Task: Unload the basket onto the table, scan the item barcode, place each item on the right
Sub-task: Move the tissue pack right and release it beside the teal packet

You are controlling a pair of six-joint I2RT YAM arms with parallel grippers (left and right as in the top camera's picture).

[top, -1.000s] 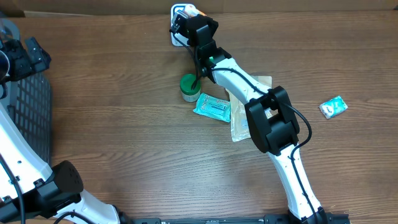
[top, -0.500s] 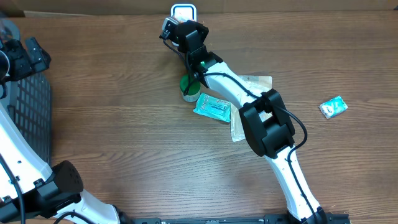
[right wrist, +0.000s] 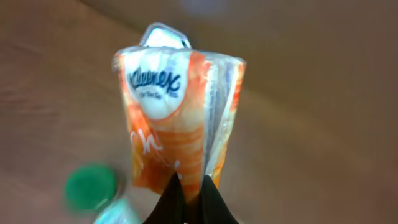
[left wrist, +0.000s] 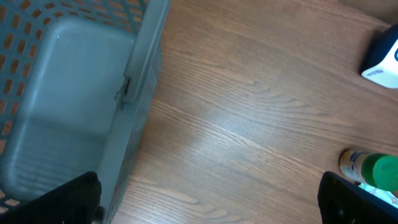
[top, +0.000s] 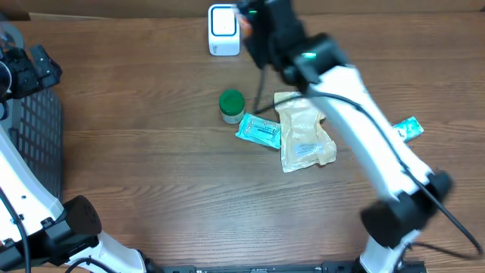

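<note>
I will next swing my right gripper rightward in the overhead view, lower it and let go by the lone teal packet, since that spot is bare table, clear of the mid-table things.
An orange and white Kleenex tissue pack fills the right wrist view, and my right gripper is shut on its lower edge. From overhead that gripper is a blurred shape just right of the white scanner at the table's far edge, and a bit of the orange pack shows at its left. My left gripper hangs open with nothing between its fingers, above bare wood beside the grey basket. The scanner shows at the top right of the left wrist view.
A green-capped bottle, a teal packet and a beige pouch lie mid-table. Another teal packet lies at the right. The basket stands at the left edge. The bottle also shows in the left wrist view.
My right arm has swung fast from above the scanner to its right side, carrying the tissue pack, and now appears blurred. The left arm has not moved.
</note>
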